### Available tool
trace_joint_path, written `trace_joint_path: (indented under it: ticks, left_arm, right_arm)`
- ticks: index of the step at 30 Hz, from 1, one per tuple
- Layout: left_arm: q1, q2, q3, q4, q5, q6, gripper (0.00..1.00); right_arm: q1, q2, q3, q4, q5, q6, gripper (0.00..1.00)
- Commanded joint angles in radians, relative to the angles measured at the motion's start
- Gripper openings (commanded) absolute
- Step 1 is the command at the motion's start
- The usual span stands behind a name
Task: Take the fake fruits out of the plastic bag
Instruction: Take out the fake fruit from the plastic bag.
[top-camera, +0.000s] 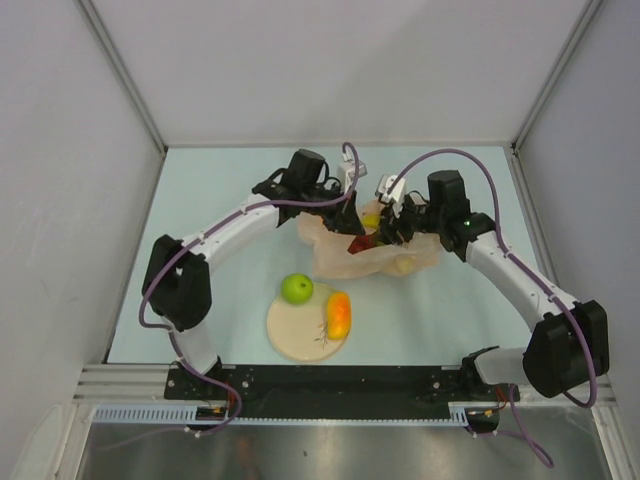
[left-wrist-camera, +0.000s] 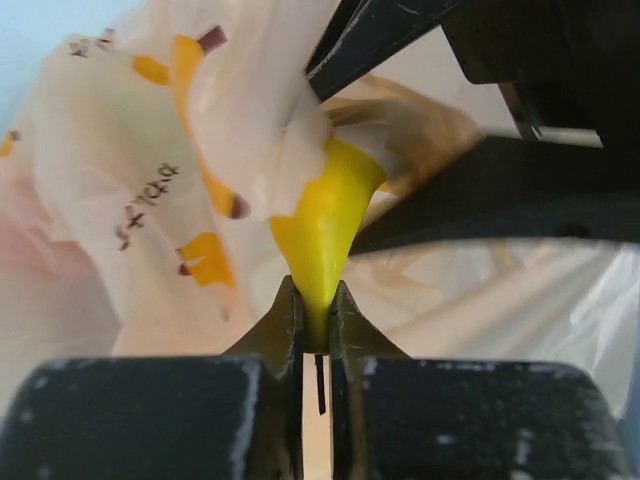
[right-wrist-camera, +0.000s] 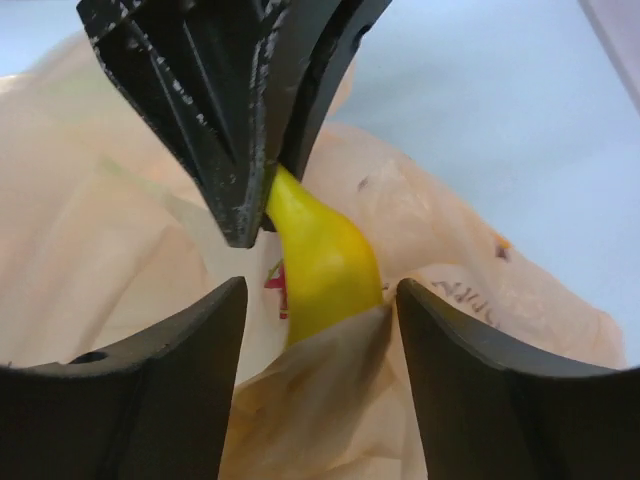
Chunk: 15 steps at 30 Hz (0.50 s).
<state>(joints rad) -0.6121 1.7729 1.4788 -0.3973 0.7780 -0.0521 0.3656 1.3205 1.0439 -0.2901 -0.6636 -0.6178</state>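
My left gripper moves back and down next to release the banana on the bare plate beside the mango (top-camera: 339, 313), since the plate lies below it toward my base.
The peach-pink plastic bag (top-camera: 370, 252) lies at the table's middle, behind the plate. My left gripper (top-camera: 357, 208) is shut on the tip of a yellow banana (left-wrist-camera: 326, 225) that sticks out of the bag (left-wrist-camera: 120, 200). My right gripper (top-camera: 392, 228) is open, its fingers either side of the same banana (right-wrist-camera: 325, 260) where it enters the bag (right-wrist-camera: 330, 400). A dark red piece shows through the bag (top-camera: 360, 242). A green apple (top-camera: 296, 289) and an orange-yellow mango (top-camera: 339, 313) lie on the beige plate (top-camera: 295, 335).
The plate sits in front of the bag, near the arms' bases. Grey walls close in the table on the left, right and back. The two grippers are close together above the bag.
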Motion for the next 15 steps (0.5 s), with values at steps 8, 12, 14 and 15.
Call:
trace_joint_path:
  ticks: [8, 12, 14, 15]
  left_arm:
    - [0.162, -0.193, 0.141, -0.009, 0.082, 0.001, 0.00]
    - [0.242, -0.289, 0.077, -0.208, 0.243, 0.073, 0.00]
    - [0.277, -0.363, 0.017, -0.302, 0.283, 0.157, 0.00]
    - [0.326, -0.394, -0.014, -0.364, 0.299, 0.178, 0.00]
  right_arm:
    - [-0.120, 0.060, 0.011, -0.012, 0.127, 0.015, 1.00]
    - [-0.128, 0.106, 0.022, -0.004, 0.205, 0.009, 1.00]
    - [-0.128, 0.132, 0.042, -0.014, 0.255, 0.003, 1.00]
    - [-0.128, 0.137, 0.051, -0.015, 0.277, 0.013, 1.00]
